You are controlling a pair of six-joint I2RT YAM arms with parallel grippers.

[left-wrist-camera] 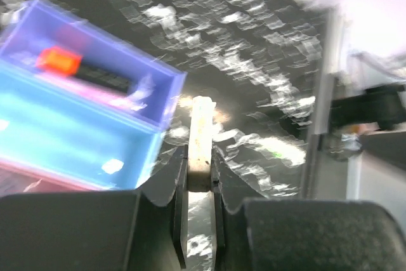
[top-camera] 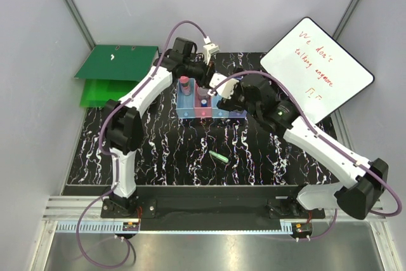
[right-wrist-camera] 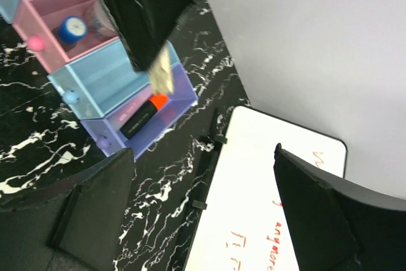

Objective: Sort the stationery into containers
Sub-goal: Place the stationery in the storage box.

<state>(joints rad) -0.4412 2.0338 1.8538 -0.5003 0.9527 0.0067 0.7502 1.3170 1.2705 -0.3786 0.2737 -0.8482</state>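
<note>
I will next tip my left gripper downward, then lower the beige piece toward the open middle [top-camera: 218,102] [left-wrist-camera: 71,130] of the second blue bin, because that bin is empty.
The containers [top-camera: 190,116] stand mid-table as a row of blue, pink, blue and purple bins. My left gripper [top-camera: 203,82] hovers above them, shut on a beige piece [left-wrist-camera: 201,138]; in the right wrist view the piece [right-wrist-camera: 162,72] hangs over the second blue bin [right-wrist-camera: 104,77] and the purple bin [right-wrist-camera: 171,107]. An orange-capped black marker [right-wrist-camera: 141,115] lies in the purple bin [left-wrist-camera: 158,103]. A blue-capped item [right-wrist-camera: 72,28] sits in the pink bin. A pink-capped tube [top-camera: 184,83] stands in the leftmost bin. A green piece [top-camera: 219,157] lies on the table. My right gripper [right-wrist-camera: 200,157] is open and empty beside the row.
Green binders [top-camera: 114,71] lie at the back left. A whiteboard [top-camera: 317,68] with red writing lies at the back right, close to the purple bin. The table top is black with white marbling [top-camera: 190,169].
</note>
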